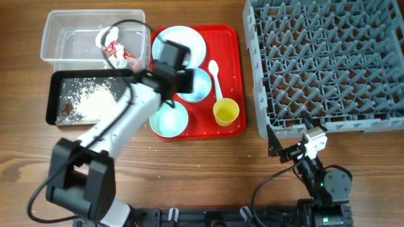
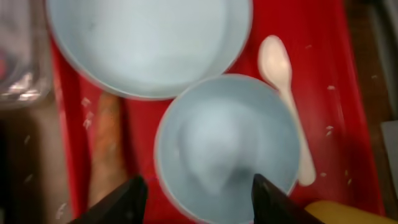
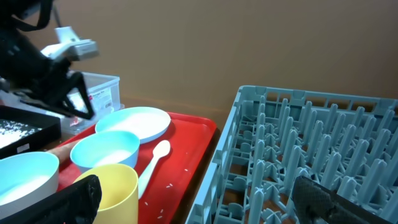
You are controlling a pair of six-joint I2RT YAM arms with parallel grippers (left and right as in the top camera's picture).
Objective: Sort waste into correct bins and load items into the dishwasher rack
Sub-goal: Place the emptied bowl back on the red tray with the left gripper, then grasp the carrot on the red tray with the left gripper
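My left gripper will next move toward the black bin's side and down onto the orange-brown stick point(image 2: 106, 149), because its open fingers are still high above the upper bowl.
On the red tray point(image 1: 230, 69) lie a pale-blue plate point(image 1: 180, 41), two pale-blue bowls point(image 1: 197, 85) point(image 1: 168, 120), a white spoon point(image 1: 216, 79) and a yellow cup point(image 1: 226, 111). My left gripper point(image 1: 180, 82) hovers open and empty over the upper bowl point(image 2: 227, 137), below the plate point(image 2: 149, 43). An orange-brown stick point(image 2: 106, 149) lies on the tray's left edge, left of my left gripper point(image 2: 199, 202). The clear bin point(image 1: 76, 41) holds the red-and-white wrapper point(image 1: 117, 50). The black bin point(image 1: 88, 98) holds rice grains point(image 1: 95, 101) and a brown lump point(image 1: 66, 108). My right gripper point(image 1: 290, 133) is open and empty in front of the rack point(image 1: 328, 63).
The right wrist view shows its open gripper point(image 3: 205, 205), the yellow cup point(image 3: 115, 186) close ahead, the spoon point(image 3: 152, 158), the rack point(image 3: 311, 155) on the right and the left arm point(image 3: 43, 68) beyond the tray. Loose grains dot the tray point(image 2: 329, 87).
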